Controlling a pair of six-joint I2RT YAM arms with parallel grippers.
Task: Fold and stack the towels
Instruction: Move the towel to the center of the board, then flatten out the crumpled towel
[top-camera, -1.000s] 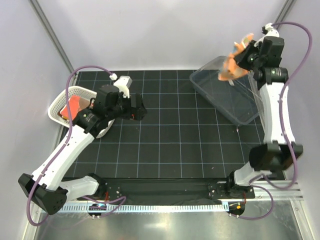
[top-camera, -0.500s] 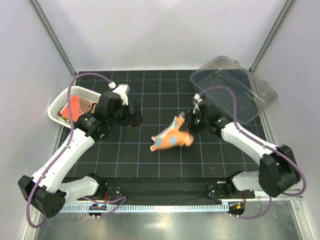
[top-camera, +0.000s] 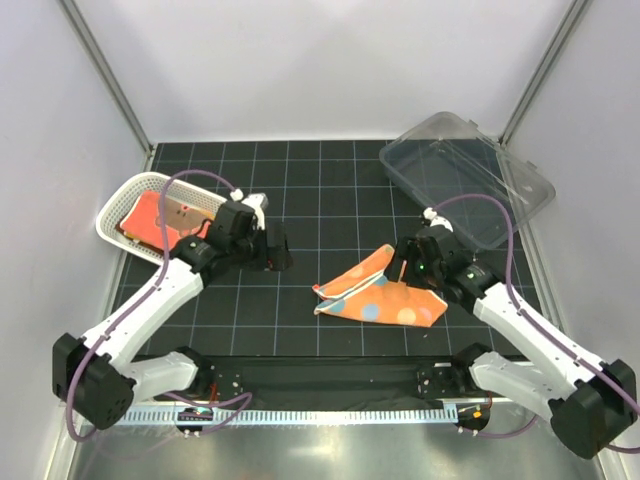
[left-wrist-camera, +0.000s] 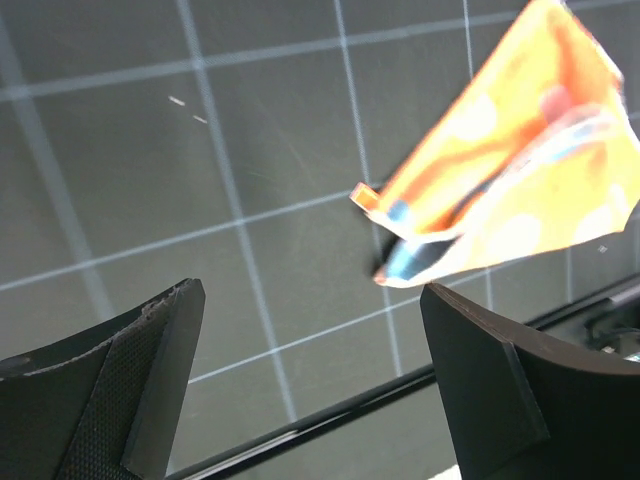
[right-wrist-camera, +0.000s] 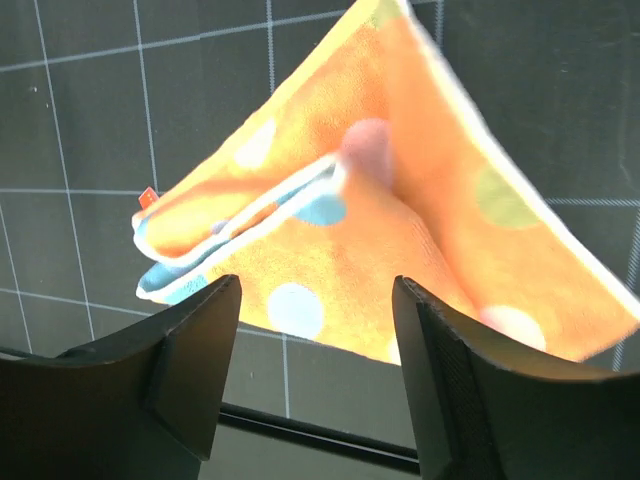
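My left gripper goes down and to the right in the top view next, onto the orange towel's corner (top-camera: 322, 290) (left-wrist-camera: 390, 207) beside the red tag, the towel's nearest corner.
An orange towel (top-camera: 380, 295) with pale, blue and pink spots lies loosely spread on the black grid mat, one corner folded over. In the right wrist view this spotted towel (right-wrist-camera: 400, 220) lies just beyond my right gripper (right-wrist-camera: 318, 300), which is open and holds nothing. From above, the right gripper (top-camera: 408, 268) hovers at the towel's right edge. My left gripper (top-camera: 280, 250) is open and empty to the left of the towel; its wrist view shows the towel (left-wrist-camera: 510, 190) ahead of the left gripper (left-wrist-camera: 310, 300). A red-orange towel (top-camera: 152, 215) with a brown print (top-camera: 188, 213) lies in the basket.
The white mesh basket (top-camera: 118, 205) sits at the mat's left edge, behind the left arm. A clear plastic bin (top-camera: 470, 185) stands tilted at the back right. A black rail (top-camera: 330, 372) runs along the near edge of the mat.
My right arm swung down from above the bin to the mat with the spotted towel, opened and let it go; the towel now lies spread. The left arm shifted slightly.
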